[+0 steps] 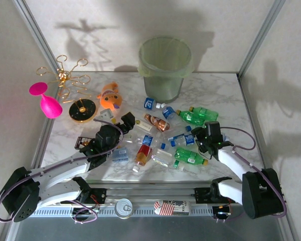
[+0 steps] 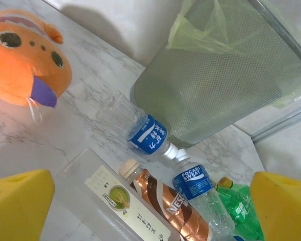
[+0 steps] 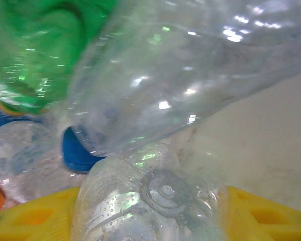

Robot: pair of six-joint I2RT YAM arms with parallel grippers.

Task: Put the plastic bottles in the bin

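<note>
I will next lift the clear bottle up and outward over the bin's rim with my right gripper and release it, because the bin's opening (image 1: 165,56) is outward and higher.
The pale-green bin (image 1: 163,65) (image 2: 231,75) stands at the back of the table. Plastic bottles lie scattered in front of it: a blue-labelled clear one (image 1: 151,104) (image 2: 145,131), a Pocari Sweat one (image 2: 198,188), a brown Nescafe one (image 1: 157,122) (image 2: 168,203), green ones (image 1: 198,114) (image 1: 189,156) and an amber one (image 1: 143,153). My left gripper (image 1: 126,120) (image 2: 150,201) hangs open over a flat clear bottle with a green-tea label (image 2: 115,201). My right gripper (image 1: 206,134) (image 3: 155,211) is shut on a clear bottle (image 3: 155,196) whose base faces the camera.
An orange plush toy (image 1: 110,98) (image 2: 25,60) sits left of the bin. At the far left are a pink wine glass (image 1: 46,100), a gold wire rack (image 1: 65,78) and a black round base (image 1: 83,109). A can (image 1: 123,207) and a flattened carton (image 1: 173,207) lie on the near rail.
</note>
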